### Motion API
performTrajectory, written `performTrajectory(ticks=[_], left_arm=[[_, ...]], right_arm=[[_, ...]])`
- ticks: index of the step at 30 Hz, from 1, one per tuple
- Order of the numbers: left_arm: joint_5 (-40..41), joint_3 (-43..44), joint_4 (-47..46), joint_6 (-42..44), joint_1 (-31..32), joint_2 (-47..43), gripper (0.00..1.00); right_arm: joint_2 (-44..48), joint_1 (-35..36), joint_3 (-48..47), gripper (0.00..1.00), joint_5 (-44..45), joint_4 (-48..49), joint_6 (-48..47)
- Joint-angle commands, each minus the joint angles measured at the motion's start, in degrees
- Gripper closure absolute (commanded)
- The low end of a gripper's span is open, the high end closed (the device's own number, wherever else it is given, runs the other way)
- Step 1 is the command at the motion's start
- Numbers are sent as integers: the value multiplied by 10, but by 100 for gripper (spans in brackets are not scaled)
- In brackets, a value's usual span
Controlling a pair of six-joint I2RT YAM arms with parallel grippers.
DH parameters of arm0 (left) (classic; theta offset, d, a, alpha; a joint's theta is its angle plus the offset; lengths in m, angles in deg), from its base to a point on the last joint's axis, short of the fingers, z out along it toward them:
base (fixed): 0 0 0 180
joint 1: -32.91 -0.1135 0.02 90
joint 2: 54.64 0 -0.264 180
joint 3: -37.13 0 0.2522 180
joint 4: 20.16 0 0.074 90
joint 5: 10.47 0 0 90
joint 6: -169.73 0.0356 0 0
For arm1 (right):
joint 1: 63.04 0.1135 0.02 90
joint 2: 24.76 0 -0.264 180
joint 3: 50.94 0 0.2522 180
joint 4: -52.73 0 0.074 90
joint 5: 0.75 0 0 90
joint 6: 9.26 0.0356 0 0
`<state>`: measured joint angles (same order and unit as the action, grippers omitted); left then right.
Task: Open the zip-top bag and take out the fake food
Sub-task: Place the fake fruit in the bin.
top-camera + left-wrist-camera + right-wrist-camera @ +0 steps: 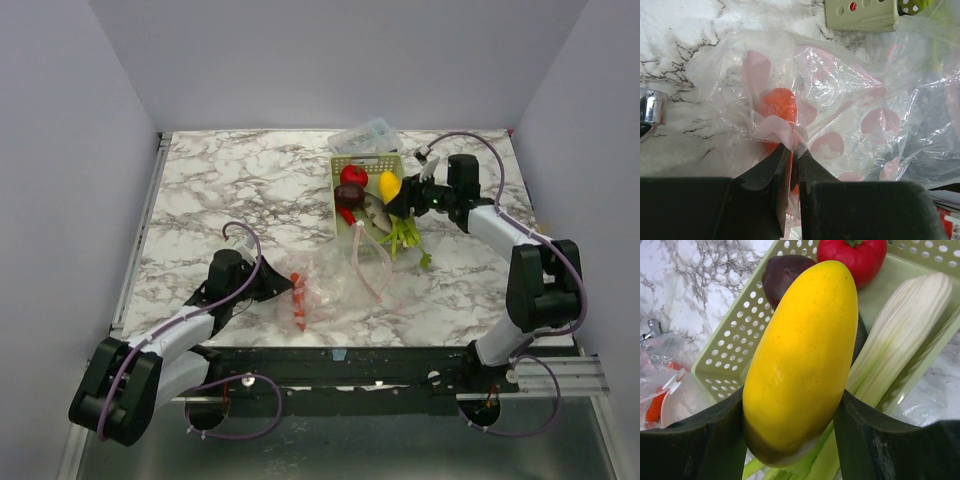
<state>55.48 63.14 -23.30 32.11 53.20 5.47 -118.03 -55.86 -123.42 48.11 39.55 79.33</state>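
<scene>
The mango needs to go outward and down next in my right gripper, over the bare bottom of the basket that shows between the red fruit (852, 254) and the celery's pale end.
The zip-top bag (325, 277) lies crumpled and clear at the table's front middle, its pink zip strip (366, 262) looping toward the basket. My left gripper (794, 148) is shut on a pinch of the bag's plastic (840, 100); an orange carrot (780, 102) shows inside, just beyond the tips. My right gripper (792, 397) is shut on the yellow mango (800, 350), held over the pale green basket (732, 342). In the basket lie a red fruit (852, 254), a dark purple beet (781, 271) and a pale celery (902, 325). From above, the left gripper (276, 284) and the mango (389, 185) are well apart.
A clear rigid box (366, 135) stands behind the basket (372, 162). The celery's green leaves (404, 238) hang over the basket's near side onto the marble. A red chili (347, 214) lies at the basket's front left. Grey walls enclose the table.
</scene>
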Motion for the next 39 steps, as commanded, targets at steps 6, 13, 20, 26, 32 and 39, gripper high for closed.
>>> performTrajectory(ticks=[6, 13, 20, 26, 32, 39], left_arm=[[0, -1, 30, 23, -3, -37, 80], [5, 0, 34, 25, -3, -45, 68], [3, 5, 47, 31, -4, -57, 62], [7, 4, 70, 34, -6, -88, 55], [22, 2, 113, 37, -7, -138, 43], [36, -9, 156, 35, -8, -196, 34]], right_arm=[[-47, 6, -56, 62, 43, 14, 3], [-85, 7, -85, 62, 53, 9, 2], [-130, 9, -121, 60, 69, 2, -2], [-172, 9, -156, 57, 91, -29, -16], [-203, 11, -184, 57, 100, -40, -19], [-248, 26, -241, 52, 106, -80, -27]])
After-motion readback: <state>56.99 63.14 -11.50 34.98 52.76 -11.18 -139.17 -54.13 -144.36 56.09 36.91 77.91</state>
